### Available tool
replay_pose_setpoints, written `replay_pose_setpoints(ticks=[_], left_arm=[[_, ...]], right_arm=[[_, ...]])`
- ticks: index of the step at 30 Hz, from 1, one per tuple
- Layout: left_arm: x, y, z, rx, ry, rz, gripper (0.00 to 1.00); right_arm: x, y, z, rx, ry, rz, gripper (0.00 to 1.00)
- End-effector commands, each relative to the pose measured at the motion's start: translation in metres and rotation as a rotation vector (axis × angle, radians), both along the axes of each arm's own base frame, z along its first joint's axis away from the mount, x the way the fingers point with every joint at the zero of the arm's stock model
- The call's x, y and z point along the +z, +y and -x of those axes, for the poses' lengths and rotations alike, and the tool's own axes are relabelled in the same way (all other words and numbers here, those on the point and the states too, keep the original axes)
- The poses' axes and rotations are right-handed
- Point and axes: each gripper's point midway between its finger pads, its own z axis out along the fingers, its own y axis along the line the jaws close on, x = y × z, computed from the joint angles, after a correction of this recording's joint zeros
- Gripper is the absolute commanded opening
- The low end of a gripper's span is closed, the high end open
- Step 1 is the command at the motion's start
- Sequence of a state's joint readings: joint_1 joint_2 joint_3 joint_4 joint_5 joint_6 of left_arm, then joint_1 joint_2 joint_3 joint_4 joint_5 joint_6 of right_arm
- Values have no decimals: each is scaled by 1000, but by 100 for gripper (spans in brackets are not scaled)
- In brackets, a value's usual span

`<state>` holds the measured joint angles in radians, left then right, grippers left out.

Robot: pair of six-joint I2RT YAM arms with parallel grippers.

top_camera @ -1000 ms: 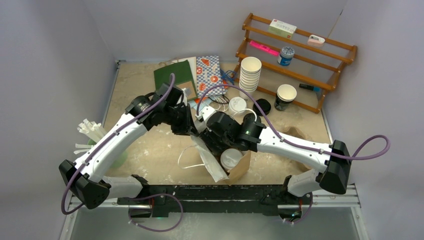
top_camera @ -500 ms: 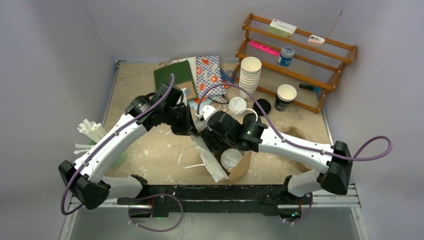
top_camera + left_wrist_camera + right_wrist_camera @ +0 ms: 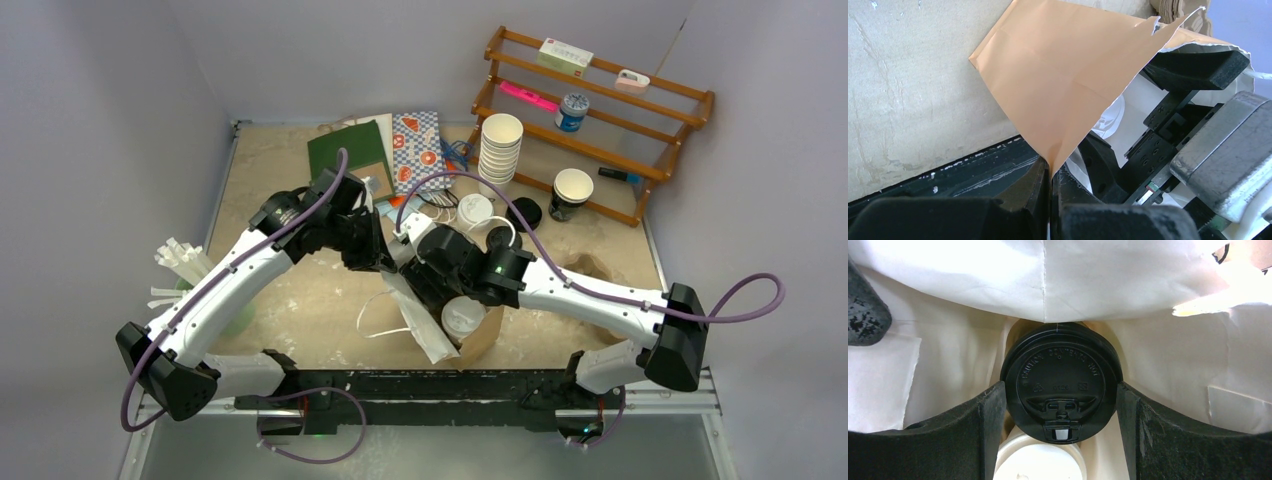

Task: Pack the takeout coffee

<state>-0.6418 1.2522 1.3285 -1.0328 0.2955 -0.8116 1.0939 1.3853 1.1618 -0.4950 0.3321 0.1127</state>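
Observation:
My right gripper lowers the black-lidded takeout cup (image 3: 1060, 382) slightly deeper beside the white-lidded takeout cup (image 3: 1040, 463) next and releases it, since the bag's sides surround both.
A brown paper bag (image 3: 1058, 75) with a white inside (image 3: 1128, 285) lies open near the table's front middle (image 3: 487, 335). My left gripper (image 3: 1050, 175) is shut on the bag's upper edge and holds its mouth up. Inside the bag, my right gripper (image 3: 1061, 405) is shut on the black-lidded takeout cup (image 3: 1060, 382), one finger against each side of the lid. The white-lidded takeout cup (image 3: 1040, 460) sits just under it in the bag and also shows from above (image 3: 463, 317). From above, the right gripper's fingers are hidden in the bag.
At the back right stands a wooden rack (image 3: 600, 110) with small items. In front of it are a stack of white cups (image 3: 500, 148), a dark lidless cup (image 3: 571, 193), a loose white lid (image 3: 475, 210) and a black lid (image 3: 525, 213). Flat bags (image 3: 350, 150) lie at the back, white sticks (image 3: 185, 265) at the left.
The right wrist has shifted very slightly toward the near edge. Both grips and the bag look the same.

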Motion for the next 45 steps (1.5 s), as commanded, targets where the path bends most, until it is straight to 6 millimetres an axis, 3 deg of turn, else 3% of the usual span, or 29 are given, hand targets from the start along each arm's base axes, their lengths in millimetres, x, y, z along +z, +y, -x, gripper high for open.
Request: replay_pose_setpoints(ticks=[1,4,12,24,29,35,41,45], left_arm=[[-9,7,12,-8,48,-35,0],[-10,6,12,-8,49,-35,0],[-10,6,10,-9,46,-38,0],[-11,6,9,-11,44,-44,0],[-9,8,9,-6,29,-45,0],[2,13,5,0,-15,-64,18],[27,24,-8,39,-130,-89,36],[42,26,-18,56,-205,-82,40]], right_arm=[[-3,-3,-5,-6,-28,20,43],[-7,-2,-2,5,-12,25,43],[14,-7,8,19,16,8,43],[25,-10,14,26,40,1,43],[15,-5,21,55,90,16,44],[0,-3,20,61,97,36,44],[-7,4,17,61,103,42,44],[-15,4,23,77,142,52,44]])
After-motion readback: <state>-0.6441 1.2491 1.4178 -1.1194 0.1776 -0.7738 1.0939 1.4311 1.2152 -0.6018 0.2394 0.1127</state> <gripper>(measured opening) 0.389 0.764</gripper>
